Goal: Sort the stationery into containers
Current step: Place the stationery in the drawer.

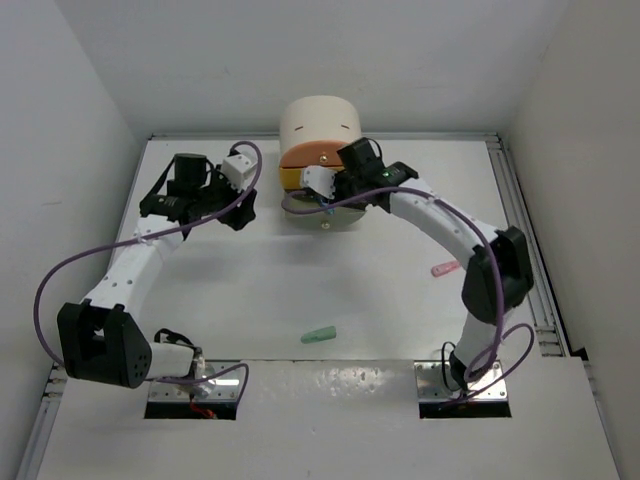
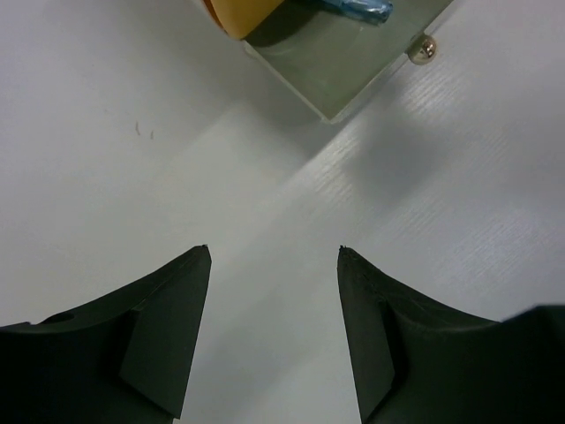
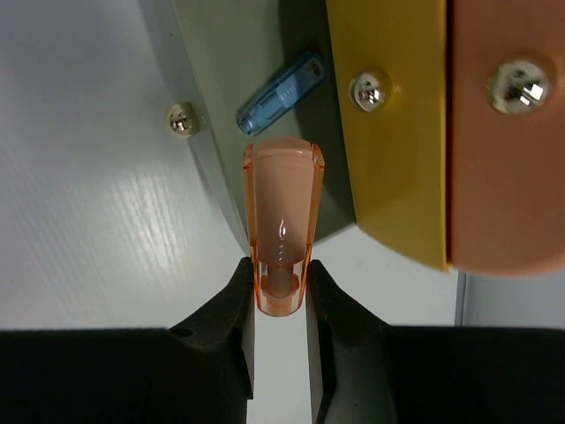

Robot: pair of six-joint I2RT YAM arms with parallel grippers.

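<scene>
My right gripper should next move the orange stationery item down into the open bottom drawer (image 1: 328, 212), toward the blue stationery item.
My right gripper (image 3: 281, 274) is shut on an orange capsule piece (image 3: 282, 221) and holds it over the near edge of the pulled-out grey-lined bottom drawer (image 3: 221, 106) of the cream arch-topped cabinet (image 1: 320, 122). A blue capsule piece (image 3: 281, 91) lies inside that drawer. Above it sit the orange-yellow drawer (image 3: 393, 141) and the peach drawer (image 3: 508, 168), both shut. My left gripper (image 2: 274, 256) is open and empty over bare table, left of the open drawer (image 2: 340, 75). A green piece (image 1: 320, 334) and a pink piece (image 1: 445, 268) lie on the table.
White walls enclose the table on the left, back and right. The open drawer's round knob (image 2: 425, 49) sticks out toward the table's middle. My right arm (image 1: 450, 225) arches over the table's right side, near the pink piece.
</scene>
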